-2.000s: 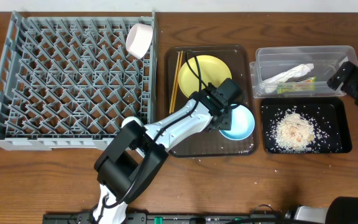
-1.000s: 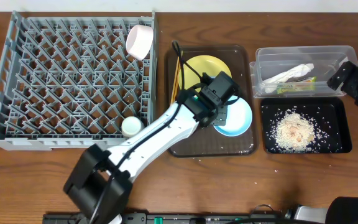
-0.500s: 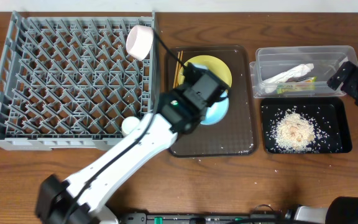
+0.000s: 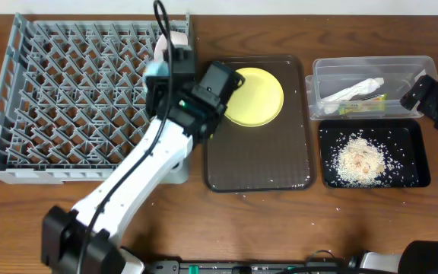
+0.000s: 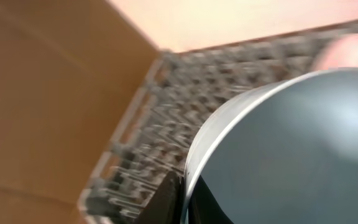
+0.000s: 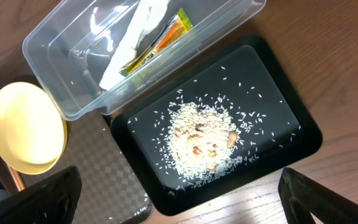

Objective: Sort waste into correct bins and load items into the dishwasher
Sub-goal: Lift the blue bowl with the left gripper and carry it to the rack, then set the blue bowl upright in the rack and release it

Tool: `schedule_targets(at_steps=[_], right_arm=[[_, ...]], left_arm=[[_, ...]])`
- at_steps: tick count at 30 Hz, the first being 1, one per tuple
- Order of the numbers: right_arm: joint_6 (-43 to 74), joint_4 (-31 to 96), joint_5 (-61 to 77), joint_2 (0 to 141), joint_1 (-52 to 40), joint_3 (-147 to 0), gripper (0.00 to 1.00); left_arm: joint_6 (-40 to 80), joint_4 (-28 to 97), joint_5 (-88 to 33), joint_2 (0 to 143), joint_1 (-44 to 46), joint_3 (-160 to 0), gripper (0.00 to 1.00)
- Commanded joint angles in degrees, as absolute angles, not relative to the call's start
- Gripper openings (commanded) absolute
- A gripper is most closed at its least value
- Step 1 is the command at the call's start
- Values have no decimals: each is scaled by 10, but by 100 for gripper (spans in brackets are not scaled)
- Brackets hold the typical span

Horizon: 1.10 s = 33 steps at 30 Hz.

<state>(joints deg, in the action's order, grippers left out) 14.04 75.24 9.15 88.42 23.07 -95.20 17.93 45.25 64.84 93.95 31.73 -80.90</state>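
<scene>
I will lower my left gripper next and set the light blue bowl (image 4: 153,74) on the rack wires beside the white bowl. I will then release the light blue bowl's rim, since those pegs are below the gripper.
My left gripper (image 4: 166,80) is shut on the rim of the light blue bowl (image 4: 153,74) and holds it over the right edge of the grey dishwasher rack (image 4: 67,99). In the left wrist view the bowl (image 5: 291,155) fills the right side, its rim pinched between my dark fingers (image 5: 171,199). A white bowl (image 4: 175,36) leans in the rack's back right corner, partly hidden by the arm. The yellow plate (image 4: 258,95) lies on the brown tray (image 4: 257,152). My right gripper (image 6: 182,196) stands open by the clear tub's right end.
The clear tub (image 4: 432,65) holds the green-and-orange wrapper (image 6: 157,40) and a white crumpled piece (image 6: 135,43). The black tray (image 6: 309,134) carries a heap of rice crumbs (image 6: 204,134). My left arm crosses the rack's front right corner.
My left arm has lifted the light blue bowl off the brown tray and swung it up and left to the rack's right edge. The right arm has not moved.
</scene>
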Motion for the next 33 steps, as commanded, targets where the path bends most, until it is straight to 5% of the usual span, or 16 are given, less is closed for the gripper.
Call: schedule_targets(at_steps=[1,10,33], right_arm=[[145,753,88,873,232,-958,99],[145,753,88,873,232,-958,99],[145,753,88,873,232,-958,99]], left_arm=[[178,433,795,988,291,-809,8],[177,338,899,1097,255,-809,7],[187,344,844,1164,274,-804,12]])
